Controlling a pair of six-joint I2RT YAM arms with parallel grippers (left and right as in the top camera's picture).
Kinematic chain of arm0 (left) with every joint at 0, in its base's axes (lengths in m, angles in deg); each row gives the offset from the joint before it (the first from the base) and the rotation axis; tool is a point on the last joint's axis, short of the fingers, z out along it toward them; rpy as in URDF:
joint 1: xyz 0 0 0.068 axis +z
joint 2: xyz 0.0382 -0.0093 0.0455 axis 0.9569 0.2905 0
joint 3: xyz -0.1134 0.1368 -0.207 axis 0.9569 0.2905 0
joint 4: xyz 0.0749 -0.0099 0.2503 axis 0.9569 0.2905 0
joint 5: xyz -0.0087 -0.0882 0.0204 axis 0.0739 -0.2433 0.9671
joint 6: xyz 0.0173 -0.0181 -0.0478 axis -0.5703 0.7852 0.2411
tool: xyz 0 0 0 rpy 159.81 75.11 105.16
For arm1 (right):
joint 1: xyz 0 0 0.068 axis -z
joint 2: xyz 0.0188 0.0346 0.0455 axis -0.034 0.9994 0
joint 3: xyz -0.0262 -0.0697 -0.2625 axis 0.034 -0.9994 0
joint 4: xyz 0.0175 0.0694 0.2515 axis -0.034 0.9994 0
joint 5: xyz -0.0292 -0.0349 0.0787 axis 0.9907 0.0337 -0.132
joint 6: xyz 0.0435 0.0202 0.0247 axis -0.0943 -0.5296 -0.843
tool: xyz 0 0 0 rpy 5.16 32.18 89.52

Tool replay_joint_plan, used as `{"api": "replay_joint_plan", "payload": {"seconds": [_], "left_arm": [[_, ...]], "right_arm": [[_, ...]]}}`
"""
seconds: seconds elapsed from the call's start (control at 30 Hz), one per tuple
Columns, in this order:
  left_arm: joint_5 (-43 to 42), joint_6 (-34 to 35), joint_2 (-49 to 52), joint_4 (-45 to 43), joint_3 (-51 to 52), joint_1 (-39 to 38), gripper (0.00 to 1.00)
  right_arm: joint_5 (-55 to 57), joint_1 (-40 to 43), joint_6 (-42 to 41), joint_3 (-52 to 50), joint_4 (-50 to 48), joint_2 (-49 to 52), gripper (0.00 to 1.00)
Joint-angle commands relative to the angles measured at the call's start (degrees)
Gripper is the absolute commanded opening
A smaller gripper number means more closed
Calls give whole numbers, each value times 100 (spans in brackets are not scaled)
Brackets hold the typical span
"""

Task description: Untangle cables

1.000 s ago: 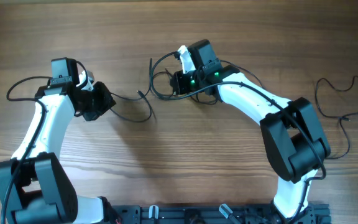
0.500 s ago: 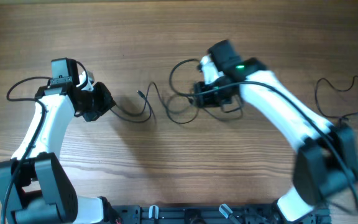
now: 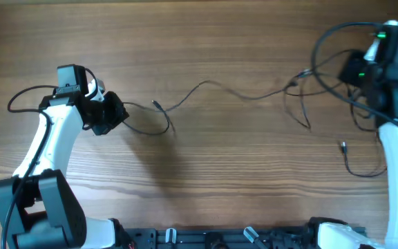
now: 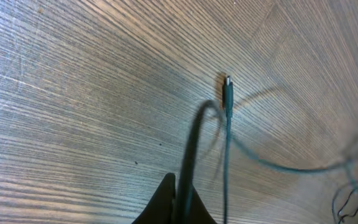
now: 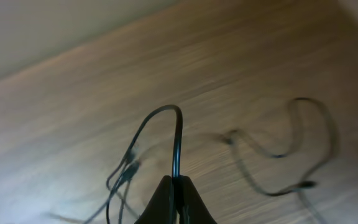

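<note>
My right gripper draws the black cable farther to the right in the overhead view next, since the long cable still runs into the knot of loops.
Thin black cables lie across the wooden table. My left gripper (image 3: 114,111) at the left is shut on one cable (image 4: 191,143); that cable's plug end (image 4: 228,93) lies just ahead on the wood (image 3: 156,106). A long cable (image 3: 226,91) stretches from there to the far right. My right gripper (image 3: 365,69) at the far right edge is shut on a black cable (image 5: 178,137), holding it raised, with a knot of loops (image 3: 309,83) hanging to its left. A loose plug end (image 3: 343,146) lies below.
The arms' base rail (image 3: 213,238) runs along the front edge. A cable loop (image 3: 19,97) sits behind my left arm. A wavy loose cable (image 5: 278,152) lies on the wood to the right in the right wrist view.
My right gripper has swept from the centre to the far right edge, pulling the cable bundle with it and stretching one cable out long. My left arm has stayed still.
</note>
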Motion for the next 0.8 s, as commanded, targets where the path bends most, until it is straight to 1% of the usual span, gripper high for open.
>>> {"api": "replay_joint_plan", "payload": {"seconds": [0.0,0.13,0.2,0.23,0.3,0.33,0.37,0.53,0.57,0.6,0.63,0.7,0.73,0.77], "left_arm": [[72,-101,-125,9,2,-11,4],[85,-101,-125,7,0,-9,4],[337,-66,-127,17,0,17,4],[542,81,-127,31,0,68,4],[905,586,-127,68,0,321,4],[911,734,-138,59,0,470,4],[909,1027,-157,39,0,752,4],[933,1580,-201,-50,0,1659,4],[918,1777,-201,-44,0,1923,4],[765,1810,-201,-66,0,2031,4],[570,1805,-201,-68,0,2068,4],[-15,1502,-201,-66,0,2000,4],[-308,1209,-201,-63,0,1794,4],[-321,1088,-201,-42,0,1620,4]], "right_arm": [[-70,870,111,72,-24,-44,4],[-96,2044,-203,70,0,66,4],[-352,2435,-175,70,68,170,4],[-376,2566,-184,70,125,267,4],[-372,2697,-210,46,170,507,4],[-372,2702,-210,42,177,595,4],[-372,2699,-203,42,192,754,4],[-282,2767,-251,37,162,1047,4],[-269,2852,-437,37,131,1047,4],[-367,2894,-485,37,70,1047,4],[-577,2898,-428,37,-9,1047,4],[-1543,2892,160,37,-269,1047,4],[-2706,2881,664,37,-551,1047,4],[-3067,2874,704,37,-654,1047,7]]}}
